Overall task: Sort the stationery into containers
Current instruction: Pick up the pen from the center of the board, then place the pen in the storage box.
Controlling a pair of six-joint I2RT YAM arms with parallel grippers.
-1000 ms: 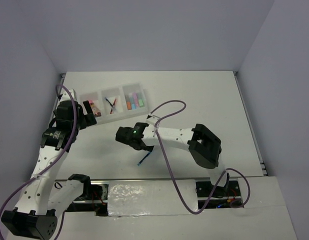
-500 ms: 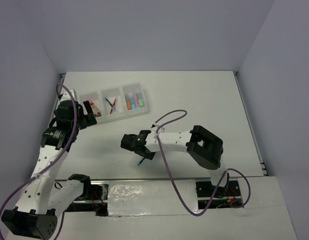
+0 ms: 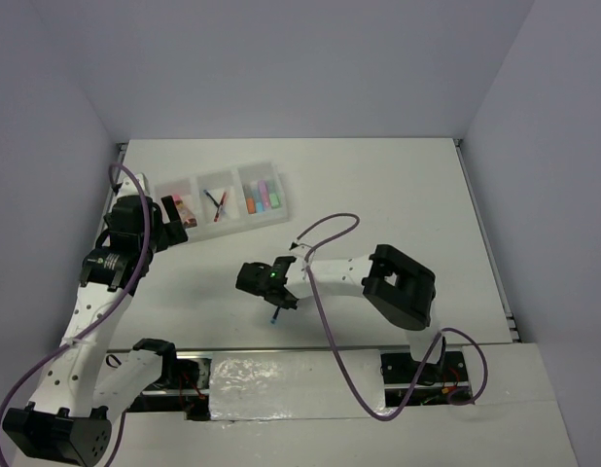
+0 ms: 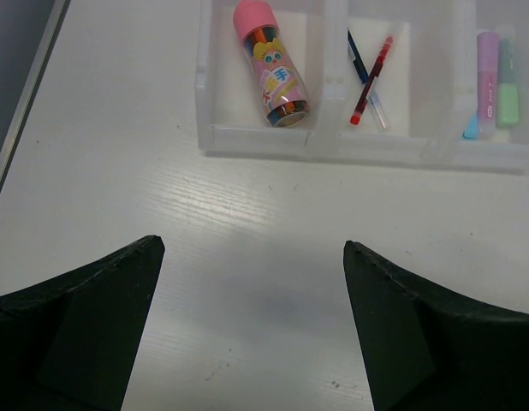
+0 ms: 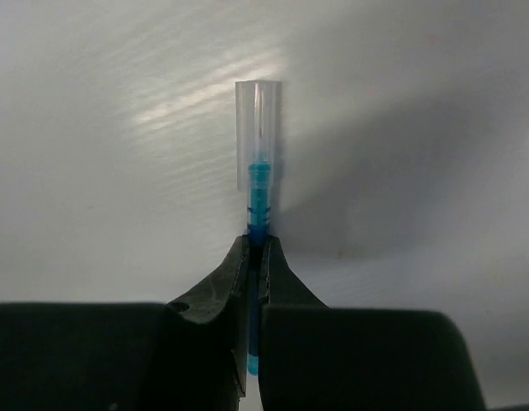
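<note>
My right gripper lifts the thin blue pen next and carries it outward over the tray's middle section (image 3: 218, 202), where the red and dark pens already lie.
My right gripper (image 5: 256, 244) is shut on a thin blue pen (image 5: 258, 184) with a clear cap, which lies on the table and points away from the jaws. From above, that gripper (image 3: 279, 300) sits near the table's front middle, with the pen's end (image 3: 274, 316) sticking out below it. The white tray (image 4: 333, 141) holds a pink-capped jar (image 4: 271, 73) in its left compartment and a red pen (image 4: 371, 81) crossing a dark pen (image 4: 357, 56) in the middle one. Several highlighters (image 3: 263, 195) lie in the right one. My left gripper (image 4: 252, 248) hangs open just before the tray, holding nothing.
The tray (image 3: 223, 199) stands at the back left of the white table. A purple cable (image 3: 325, 209) loops over the right arm. Walls close the table on three sides, and the arm bases line the near edge.
The right gripper moved down and toward the near edge over the blue pen, then closed on it. The left arm stayed still and open.
</note>
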